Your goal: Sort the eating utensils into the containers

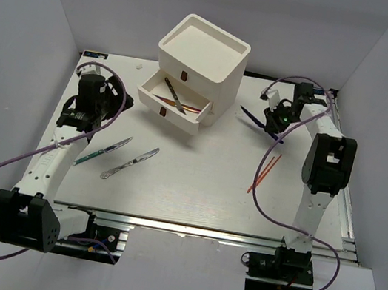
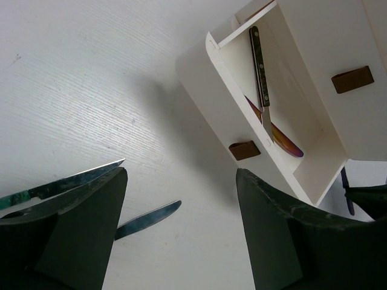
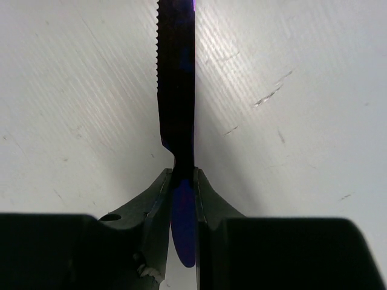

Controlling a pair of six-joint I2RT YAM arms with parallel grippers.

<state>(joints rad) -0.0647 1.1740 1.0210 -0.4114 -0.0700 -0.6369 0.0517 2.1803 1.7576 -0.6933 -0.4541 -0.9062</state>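
Observation:
The open drawer holding a black-handled knife lies left of my right gripper in the top view, so it will next rise, swing over, lower and release.
A white two-drawer unit [image 1: 203,53] stands at the back centre. One drawer [image 1: 146,90] is pulled open and holds a black-handled knife [image 1: 175,96] and an iridescent utensil [image 2: 284,138]. My right gripper [image 1: 271,122] is shut on a purple-blue serrated knife [image 3: 176,90], right of the unit. My left gripper [image 1: 83,112] is open and empty [image 2: 181,172], left of the open drawer [image 2: 205,90]. A teal-handled knife [image 1: 102,151] and a silver knife [image 1: 131,162] lie on the table near it. Two orange chopsticks [image 1: 266,171] lie at the right.
The drawer fronts carry dark red pulls [image 2: 245,150]. The unit's top is a shallow open tray [image 1: 206,42]. White walls close the table on the left, back and right. Purple cables [image 1: 268,195] loop beside both arms.

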